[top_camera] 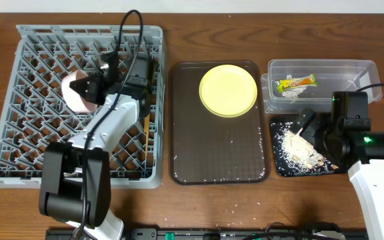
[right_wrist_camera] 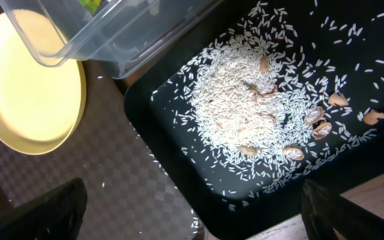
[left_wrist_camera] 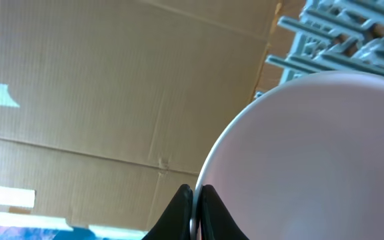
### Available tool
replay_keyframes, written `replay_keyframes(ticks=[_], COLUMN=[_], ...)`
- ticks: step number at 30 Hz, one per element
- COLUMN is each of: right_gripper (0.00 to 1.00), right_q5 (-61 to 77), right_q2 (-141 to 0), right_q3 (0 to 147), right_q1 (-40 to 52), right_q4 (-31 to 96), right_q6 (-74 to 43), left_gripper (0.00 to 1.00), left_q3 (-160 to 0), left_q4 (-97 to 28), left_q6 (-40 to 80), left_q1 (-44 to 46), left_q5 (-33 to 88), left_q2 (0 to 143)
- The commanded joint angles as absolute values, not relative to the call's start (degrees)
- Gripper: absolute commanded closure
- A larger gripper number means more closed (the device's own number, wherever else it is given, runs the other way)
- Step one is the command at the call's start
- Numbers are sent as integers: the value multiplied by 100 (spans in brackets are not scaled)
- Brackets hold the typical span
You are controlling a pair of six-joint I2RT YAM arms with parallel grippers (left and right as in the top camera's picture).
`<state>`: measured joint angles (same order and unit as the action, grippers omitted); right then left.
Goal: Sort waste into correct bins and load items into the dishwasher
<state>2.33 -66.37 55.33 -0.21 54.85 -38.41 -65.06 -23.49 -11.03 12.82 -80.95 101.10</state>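
My left gripper shifts toward the brown serving tray next, then lowers the white-pink bowl among the rack's wires.
My left gripper (left_wrist_camera: 195, 200) is shut on the rim of the white-pink bowl (left_wrist_camera: 312, 160) and holds it over the grey dish rack (top_camera: 39, 40); from overhead the bowl (top_camera: 77, 92) sits at the rack's upper middle. My right gripper (right_wrist_camera: 192, 213) is open and empty above the glossy black tray (right_wrist_camera: 179, 133), which holds pale rice crumbs (right_wrist_camera: 259, 100). The yellow plate (top_camera: 228, 90) lies on the brown serving tray. The clear tub (top_camera: 322, 70) holds the yellow-green wrapper (top_camera: 295, 83) and white paper bits. The blue bowl and cup are out of view, and the chopsticks are at the rack's right side.
The dark brown serving tray (top_camera: 219, 147) lies between the rack and the bins, with a few rice grains scattered on it. The black tray (top_camera: 279, 163) sits just right of it, below the clear tub. Cardboard fills the left wrist view's background.
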Motion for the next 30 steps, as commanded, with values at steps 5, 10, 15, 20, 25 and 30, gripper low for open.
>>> replay_keyframes(ticks=[5,10,15,20,25,30], right_gripper=[1,1,1,1,1,1], right_q5=[174,172,174,174,174,174], right_q2=[-6639,-6639,-6639,-6639,-6639,-6639], right_q3=[5544,5544,5544,5544,5544,5544], right_q1=[-47,-47,-47,-47,-47,-47], right_q4=[5492,5492,5492,5492,5492,5492], right_q6=[-3894,-3892,-3892,-3892,-3892,-3892], left_gripper=[93,93,93,93,92,92], left_q3=[-6302,-6296,-6296,-6296,-6289,-6289], left_q4=[-2344,-2228,-2211,-2213,-2239,-2169], left_q6=[-1125,-1122,-1203,-1201,-1199,-1260], left_q1=[1422,1404,1282,1286,1293,1153], left_q5=[-8062,-8484,-8521,-8519,-8567,-8901], left_q2=[10462,10464,10464,10464,10464,10464])
